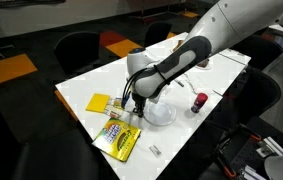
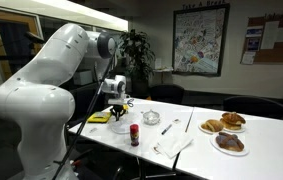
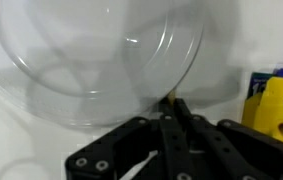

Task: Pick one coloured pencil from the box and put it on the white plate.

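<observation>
My gripper is holding the pencil with its tip only at the plate's rim. I will lift my gripper and carry the pencil over the white plate (image 1: 161, 112), which is between my gripper and the red bottle.
My gripper (image 1: 131, 103) hangs just above the table between the yellow box (image 1: 100, 102) and the white plate (image 1: 161, 112). In the wrist view the fingers (image 3: 168, 104) are pressed together on a thin pencil, and only its yellowish tip (image 3: 167, 98) shows between them. They sit at the near edge of the round plate (image 3: 81, 60), whose rim looks glassy here. The gripper also shows in an exterior view (image 2: 116, 102), low over the table's end. The pencil's shaft is hidden by the fingers.
A green-and-yellow printed pack (image 1: 117, 138) (image 3: 276, 100) lies at the table's near corner, close beside the gripper. A red bottle (image 1: 198, 103) stands past the plate. A glass bowl (image 2: 151, 117), cutlery (image 2: 171, 127) and dishes with food (image 2: 226, 135) lie farther along. Chairs ring the table.
</observation>
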Robot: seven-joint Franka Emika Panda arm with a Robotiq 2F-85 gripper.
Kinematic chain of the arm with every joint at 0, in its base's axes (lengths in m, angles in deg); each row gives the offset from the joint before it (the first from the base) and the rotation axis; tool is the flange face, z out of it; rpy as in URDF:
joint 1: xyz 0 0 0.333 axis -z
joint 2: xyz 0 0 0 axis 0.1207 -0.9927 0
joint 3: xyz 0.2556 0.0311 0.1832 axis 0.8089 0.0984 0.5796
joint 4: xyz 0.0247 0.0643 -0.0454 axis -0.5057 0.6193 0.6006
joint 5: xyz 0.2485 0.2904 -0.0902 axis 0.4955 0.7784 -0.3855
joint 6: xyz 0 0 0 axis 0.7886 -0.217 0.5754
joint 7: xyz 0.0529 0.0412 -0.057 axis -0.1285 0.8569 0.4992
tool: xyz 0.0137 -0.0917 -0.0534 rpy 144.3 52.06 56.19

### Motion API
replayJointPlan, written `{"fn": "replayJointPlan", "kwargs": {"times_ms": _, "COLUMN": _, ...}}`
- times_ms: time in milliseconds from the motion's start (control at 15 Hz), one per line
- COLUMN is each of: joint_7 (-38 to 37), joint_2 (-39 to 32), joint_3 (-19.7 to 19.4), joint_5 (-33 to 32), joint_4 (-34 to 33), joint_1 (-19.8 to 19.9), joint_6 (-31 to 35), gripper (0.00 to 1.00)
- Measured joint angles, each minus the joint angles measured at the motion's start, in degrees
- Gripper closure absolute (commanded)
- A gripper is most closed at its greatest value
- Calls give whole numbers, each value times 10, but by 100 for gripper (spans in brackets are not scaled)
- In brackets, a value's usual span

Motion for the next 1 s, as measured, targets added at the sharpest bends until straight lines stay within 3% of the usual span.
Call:
{"fn": "replayJointPlan", "kwargs": {"times_ms": 533, "joint_7": 84, "joint_2": 51, "joint_3": 6, "joint_5": -8, "joint_4": 98, "joint_1": 28, "joint_6": 4, "gripper": 98}}
{"fn": "replayJointPlan", "kwargs": {"times_ms": 1000, "joint_7": 85, "joint_2": 79, "joint_3": 1, "joint_5": -68, "joint_4": 146, "joint_1": 28, "joint_6": 61, "gripper": 98}}
